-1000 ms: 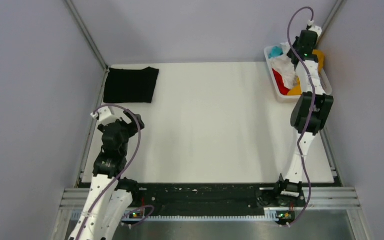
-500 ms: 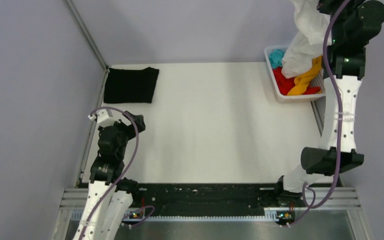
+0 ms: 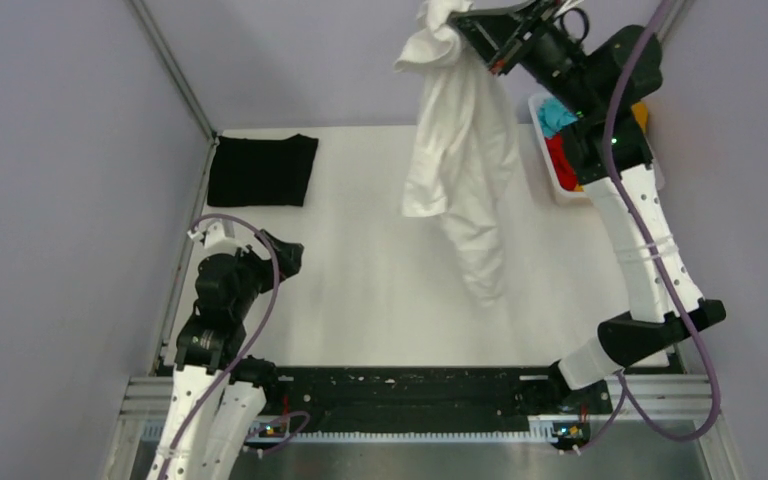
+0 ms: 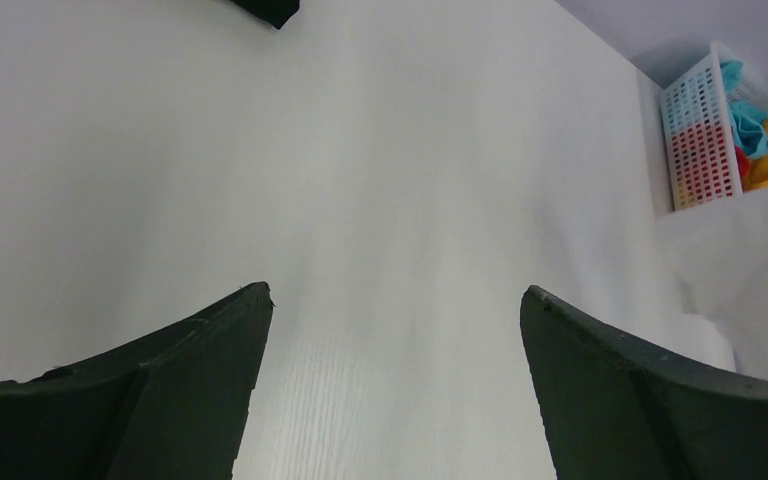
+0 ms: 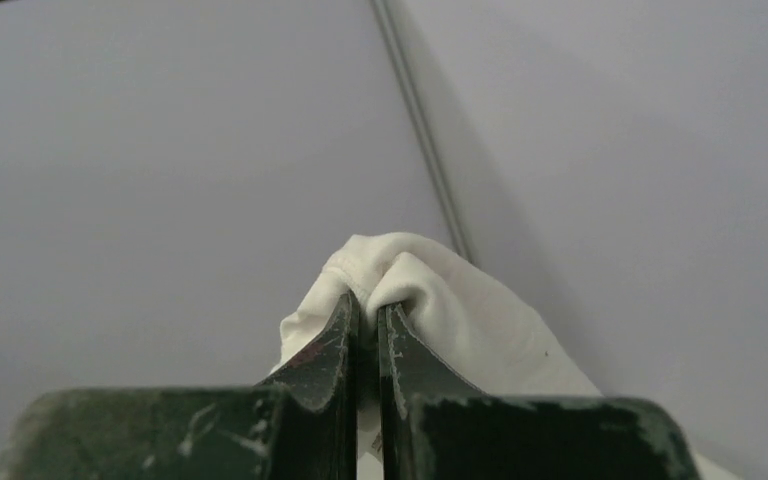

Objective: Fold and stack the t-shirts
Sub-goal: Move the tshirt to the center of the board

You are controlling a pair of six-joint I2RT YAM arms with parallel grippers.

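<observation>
The right gripper needs to go down next, tilting downward, over the table's middle point(image 3: 409, 260), where the empty surface has room for the hanging white t-shirt.
My right gripper point(image 3: 457, 22) is shut on the white t-shirt point(image 3: 463, 150) and holds it high above the table's far middle; the shirt hangs down, its lower end near the table. In the right wrist view the fingers pinch a bunched white fold point(image 5: 430, 300). A folded black t-shirt point(image 3: 261, 169) lies flat at the far left corner; its corner shows in the left wrist view point(image 4: 265, 9). My left gripper point(image 3: 285, 255) is open and empty, low over the left side of the table point(image 4: 390, 200). Teal, red and yellow-orange shirts point(image 3: 557, 115) lie in the basket.
The white plastic lattice basket point(image 3: 546, 160) stands at the far right corner, partly hidden behind my right arm; it also shows in the left wrist view point(image 4: 702, 130). Grey walls enclose the table on three sides. A black rail runs along the near edge point(image 3: 410, 385).
My right gripper lifted the white t-shirt out of the basket and swung it up and left over the table. The shirt now hangs unfurled. My left gripper shifted slightly right.
</observation>
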